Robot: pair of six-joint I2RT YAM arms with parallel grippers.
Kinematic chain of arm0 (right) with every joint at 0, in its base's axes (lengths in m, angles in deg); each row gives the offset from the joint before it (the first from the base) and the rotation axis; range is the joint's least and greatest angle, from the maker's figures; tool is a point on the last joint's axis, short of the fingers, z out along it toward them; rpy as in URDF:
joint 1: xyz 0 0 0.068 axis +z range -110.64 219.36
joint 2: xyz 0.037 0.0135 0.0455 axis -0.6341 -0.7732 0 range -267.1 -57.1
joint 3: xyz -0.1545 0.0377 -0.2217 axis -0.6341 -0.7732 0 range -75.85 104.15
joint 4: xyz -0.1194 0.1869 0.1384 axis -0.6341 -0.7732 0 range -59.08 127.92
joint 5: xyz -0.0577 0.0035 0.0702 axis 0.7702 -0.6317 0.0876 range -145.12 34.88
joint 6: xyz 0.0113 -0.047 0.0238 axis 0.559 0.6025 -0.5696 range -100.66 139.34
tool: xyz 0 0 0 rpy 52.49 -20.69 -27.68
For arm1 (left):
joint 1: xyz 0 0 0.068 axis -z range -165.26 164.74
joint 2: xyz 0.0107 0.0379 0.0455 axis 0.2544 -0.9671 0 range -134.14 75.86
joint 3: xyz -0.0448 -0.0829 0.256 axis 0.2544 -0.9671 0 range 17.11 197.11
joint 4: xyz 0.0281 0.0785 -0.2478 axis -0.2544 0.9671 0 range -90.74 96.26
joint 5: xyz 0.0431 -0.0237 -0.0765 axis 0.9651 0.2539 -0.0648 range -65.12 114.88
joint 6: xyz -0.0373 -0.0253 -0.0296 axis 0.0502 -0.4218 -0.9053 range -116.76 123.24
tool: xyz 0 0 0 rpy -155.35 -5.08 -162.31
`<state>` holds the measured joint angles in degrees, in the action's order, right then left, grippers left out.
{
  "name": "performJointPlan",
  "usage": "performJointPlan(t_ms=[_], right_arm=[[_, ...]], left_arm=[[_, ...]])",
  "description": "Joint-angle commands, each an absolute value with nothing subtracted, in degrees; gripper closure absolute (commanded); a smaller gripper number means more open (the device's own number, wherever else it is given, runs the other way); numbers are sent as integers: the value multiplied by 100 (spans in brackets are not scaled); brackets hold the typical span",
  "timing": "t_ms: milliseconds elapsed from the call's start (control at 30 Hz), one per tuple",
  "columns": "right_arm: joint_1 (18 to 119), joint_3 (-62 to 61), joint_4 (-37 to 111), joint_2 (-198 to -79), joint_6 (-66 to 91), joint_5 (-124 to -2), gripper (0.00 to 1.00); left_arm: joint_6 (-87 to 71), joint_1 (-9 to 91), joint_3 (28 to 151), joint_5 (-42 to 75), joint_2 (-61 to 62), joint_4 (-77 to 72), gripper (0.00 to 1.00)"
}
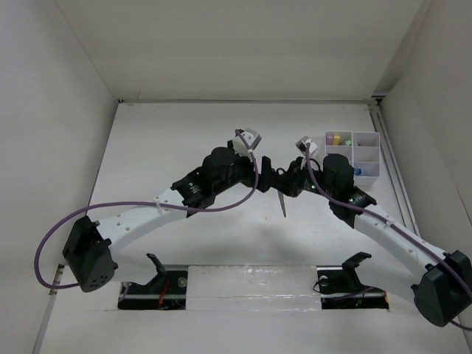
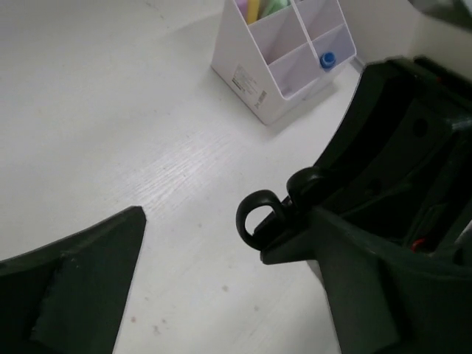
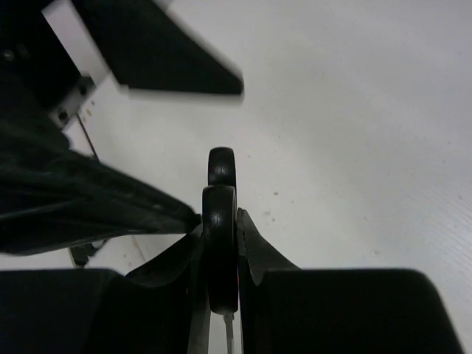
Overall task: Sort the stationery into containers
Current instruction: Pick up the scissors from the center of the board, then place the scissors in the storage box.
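Observation:
The right gripper swings outward and over the organizer (image 1: 366, 136) next and releases the scissors in the section beside the blue-capped bottle, since that organizer already holds sorted stationery.
Black-handled scissors (image 1: 282, 198) hang over the table's middle, blade tip pointing toward the near edge. My right gripper (image 3: 220, 247) is shut on one handle ring (image 3: 220, 243), with the second ring just past it. My left gripper (image 2: 206, 236) stands open, and a handle ring (image 2: 257, 217) sits beside the tip of one of its fingers (image 2: 346, 287). From above, both grippers meet at the scissors, left gripper (image 1: 263, 172) facing right gripper (image 1: 287, 181). The white organizer (image 1: 366, 136) at the back right holds yellow, green and pink sticks (image 1: 338, 139) and a blue-capped bottle (image 2: 327, 58).
The organizer's wall (image 2: 247, 70) stands just behind the right gripper's wrist. White walls close the table in on the left, back and right. Two black stands (image 1: 157, 267) (image 1: 354, 264) sit at the near edge. A purple cable (image 1: 214, 209) loops along the left arm.

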<state>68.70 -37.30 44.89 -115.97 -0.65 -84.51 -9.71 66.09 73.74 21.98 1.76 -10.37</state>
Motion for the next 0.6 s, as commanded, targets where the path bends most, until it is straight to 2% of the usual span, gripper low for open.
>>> performJointPlan(t_ms=[0, 167, 200, 300, 333, 433, 467, 567], right_arm=[[6906, -3507, 4935, -11590, 219, -8037, 100], [6547, -3507, 4935, -11704, 554, -7061, 100], [6459, -3455, 4935, -11704, 554, -6807, 100], [6116, -3332, 4813, -11644, 388, -5560, 100], [6063, -3331, 4673, -11643, 309, -4651, 100], [5949, -3121, 4539, -11643, 168, -3293, 100], [5948, -3120, 4539, -11695, 89, -2479, 100], [5782, -2936, 4592, -11906, -104, -1377, 100]], left_arm=[[-1204, 6616, 7354, 2679, 528, -1050, 1], [-1749, 6616, 7775, 3830, 669, -199, 0], [-1924, 6616, 7889, 4441, 730, 55, 0], [-2767, 6616, 8399, 5333, 731, 1399, 0], [-2961, 6616, 8565, 5701, 731, 1733, 0], [-3393, 6616, 8620, 5863, 853, 2684, 0], [-3446, 6616, 8472, 5863, 941, 2930, 0], [-3613, 6616, 8077, 5661, 1457, 3081, 0]])
